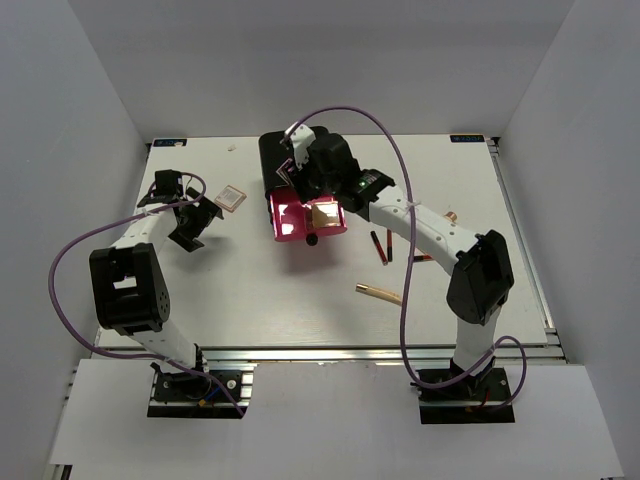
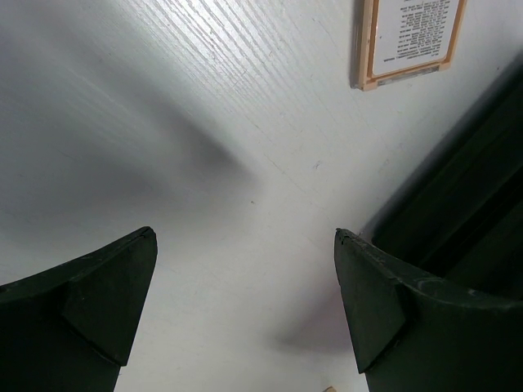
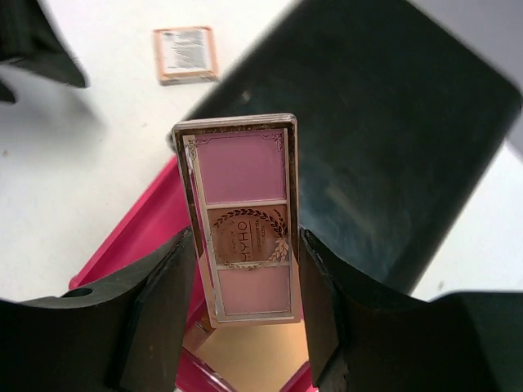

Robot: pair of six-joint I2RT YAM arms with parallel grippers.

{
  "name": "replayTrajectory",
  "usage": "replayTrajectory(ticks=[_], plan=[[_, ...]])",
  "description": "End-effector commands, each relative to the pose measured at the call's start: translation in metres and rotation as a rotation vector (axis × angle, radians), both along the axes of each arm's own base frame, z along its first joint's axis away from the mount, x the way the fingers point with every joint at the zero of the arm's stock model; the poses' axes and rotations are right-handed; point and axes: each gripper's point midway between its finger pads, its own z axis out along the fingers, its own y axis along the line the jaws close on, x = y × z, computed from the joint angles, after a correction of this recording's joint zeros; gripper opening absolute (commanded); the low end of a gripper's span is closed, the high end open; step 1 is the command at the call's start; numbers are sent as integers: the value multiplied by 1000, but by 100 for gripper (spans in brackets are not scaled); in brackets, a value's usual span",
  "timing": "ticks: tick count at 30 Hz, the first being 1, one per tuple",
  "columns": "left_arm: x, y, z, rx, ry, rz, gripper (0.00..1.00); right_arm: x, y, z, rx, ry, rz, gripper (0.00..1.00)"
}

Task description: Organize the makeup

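Observation:
I need to bring my right gripper down and back and release the palette on the drawer's bare bottom, as that spot beside the peach compact is below the gripper.
My right gripper hangs above the black box and its pulled-out pink drawer, shut on a long pink palette with three pans. The palette stands on end between the fingers, over a peach compact lying in the drawer. A pinkish square compact lies label up on the table left of the box. My left gripper is open over bare table just short of it. Two thin dark-red lip sticks and a gold-beige stick lie right of the drawer.
The black box fills the right of the right wrist view. A dark edge runs along the right of the left wrist view. A small peach item lies beyond my right forearm. White walls close in the table on three sides.

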Motion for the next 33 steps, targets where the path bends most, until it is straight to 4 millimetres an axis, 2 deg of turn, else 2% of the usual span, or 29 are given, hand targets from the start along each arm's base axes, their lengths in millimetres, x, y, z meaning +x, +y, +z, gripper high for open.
replayTrajectory(ticks=[1, 2, 3, 9, 12, 13, 15, 16, 19, 22, 25, 28, 29, 30, 31, 32, 33], plan=[[4, 0, 23, -2, -72, -2, 98, 7, -7, 1, 123, 95, -254, 0], [4, 1, 22, -4, -70, 2, 98, 3, -8, -6, 122, 117, -259, 0], [4, 0, 23, -5, -72, 2, 98, -3, -6, -3, 150, 140, -268, 0], [6, 1, 25, -9, -77, 8, 98, -28, 3, -15, 201, 283, -282, 0], [5, 1, 26, -3, -76, 8, 98, -37, 7, -22, 206, 332, -280, 14], [5, 1, 25, -2, -74, 7, 98, -39, 7, -25, 208, 347, -286, 27], [5, 1, 24, -4, -70, 8, 98, -41, 7, -32, 202, 363, -286, 41], [4, 1, 23, -5, -69, 5, 98, -41, 7, -34, 199, 367, -286, 58], [5, 1, 21, -10, -64, 8, 98, -41, 10, -34, 202, 368, -272, 85], [9, 0, 21, -16, -68, 8, 98, -39, 12, -29, 207, 351, -257, 89], [17, -1, 21, -29, -67, 9, 98, -39, 15, -22, 216, 343, -231, 89], [27, -4, 21, -49, -73, 14, 98, -42, 22, 5, 245, 306, -132, 85], [32, -3, 25, -52, -83, 17, 97, -42, 19, 23, 270, 275, -102, 82], [36, -3, 25, -56, -83, 20, 96, -53, 24, 32, 270, 257, 20, 73], [38, -4, 24, -57, -78, 24, 96, -54, 26, 50, 308, 212, 90, 64], [46, -2, 24, -48, -80, 32, 94, -55, 10, 58, 331, 181, 131, 52], [50, -2, 23, -43, -74, 36, 93, -71, 10, 65, 357, 166, 276, 36]])
